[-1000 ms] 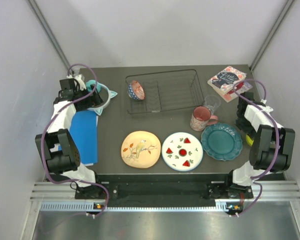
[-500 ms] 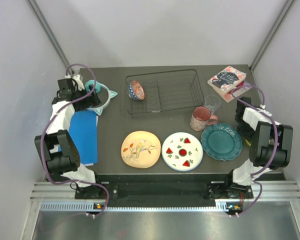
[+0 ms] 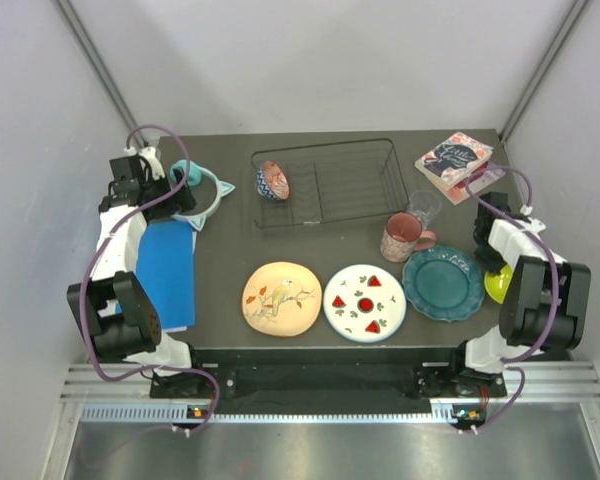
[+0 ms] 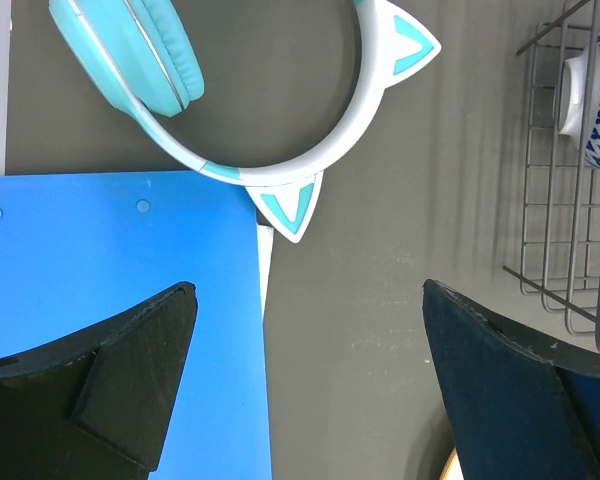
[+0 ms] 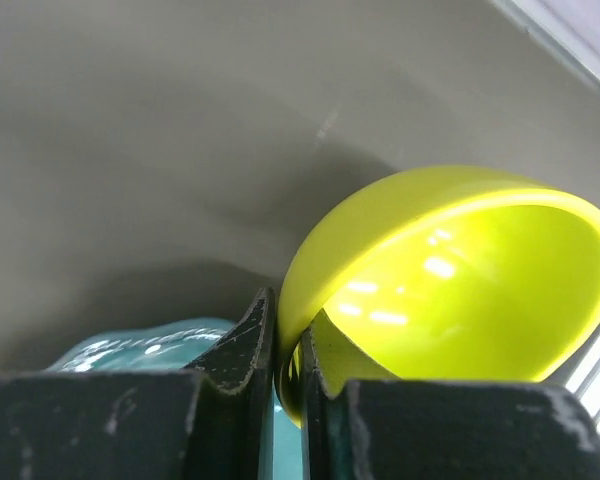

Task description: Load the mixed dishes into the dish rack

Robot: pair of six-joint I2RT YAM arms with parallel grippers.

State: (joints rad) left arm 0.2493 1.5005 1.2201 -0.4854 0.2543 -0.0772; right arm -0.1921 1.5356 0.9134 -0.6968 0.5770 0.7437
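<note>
I'll next lift my right gripper, cross over, lower and release, as the rack's empty wires beside the patterned bowl are to the left in the top view.
My right gripper (image 5: 290, 322) is shut on the rim of the small yellow-green bowl (image 5: 450, 290), one finger inside and one outside. In the top view that bowl (image 3: 498, 284) sits at the table's right edge beside the teal scalloped plate (image 3: 442, 283). The black wire dish rack (image 3: 325, 183) holds the red-blue patterned bowl (image 3: 273, 181) at its left end. On the table lie the pink floral mug (image 3: 404, 236), the watermelon-slice plate (image 3: 365, 302) and the bird-print plate (image 3: 281, 298). My left gripper (image 4: 308, 290) is open and empty over the table.
Teal cat-ear headphones (image 4: 250, 100) and a blue folder (image 4: 110, 300) lie under my left arm at the table's left side. Floral-covered books (image 3: 458, 160) are stacked at the back right corner. A clear glass (image 3: 425, 207) stands behind the mug.
My right gripper's jaws have closed on the yellow-green bowl's rim, and more of the bowl now shows beside the arm. The left arm has shifted slightly left.
</note>
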